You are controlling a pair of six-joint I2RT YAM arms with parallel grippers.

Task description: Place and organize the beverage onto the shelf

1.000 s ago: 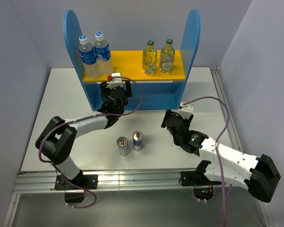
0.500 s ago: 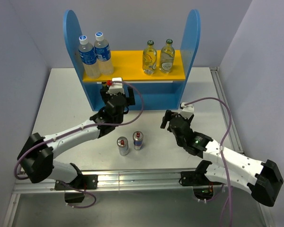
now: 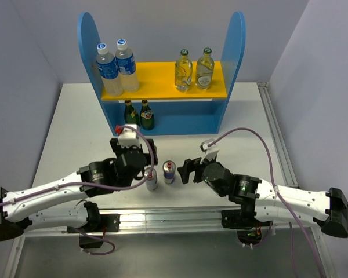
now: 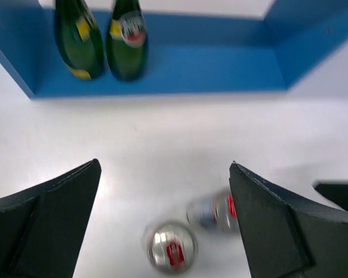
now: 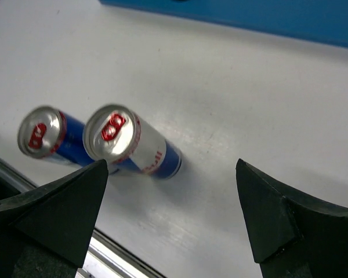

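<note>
My left gripper will next move its open fingers back and down around the can that is farther from my right gripper.
The shelf [image 3: 236,40] holds two clear glass bottles [image 3: 194,70] on its yellow upper board, and two dark green bottles [image 3: 137,114] stand at the left of its blue base [image 4: 209,69]. They also show in the left wrist view [image 4: 101,37]. Two silver-blue-red cans [image 3: 169,171] stand upright side by side on the table. My left gripper [image 3: 140,164] is open and empty above the cans [image 4: 172,253], partly hiding the left one. My right gripper [image 3: 188,169] is open and empty just right of the cans [image 5: 124,142], level with them.
Two clear plastic water bottles [image 3: 116,68] with blue labels stand at the left of the upper board. The table's metal front rail [image 3: 162,217] runs close in front of the cans. Grey walls stand on both sides. The shelf's base shows at the top of the right wrist view [image 5: 249,17].
My left gripper has pulled back from the shelf's lower level to above the cans, uncovering the two green bottles. My right gripper has moved left and toward the cans.
</note>
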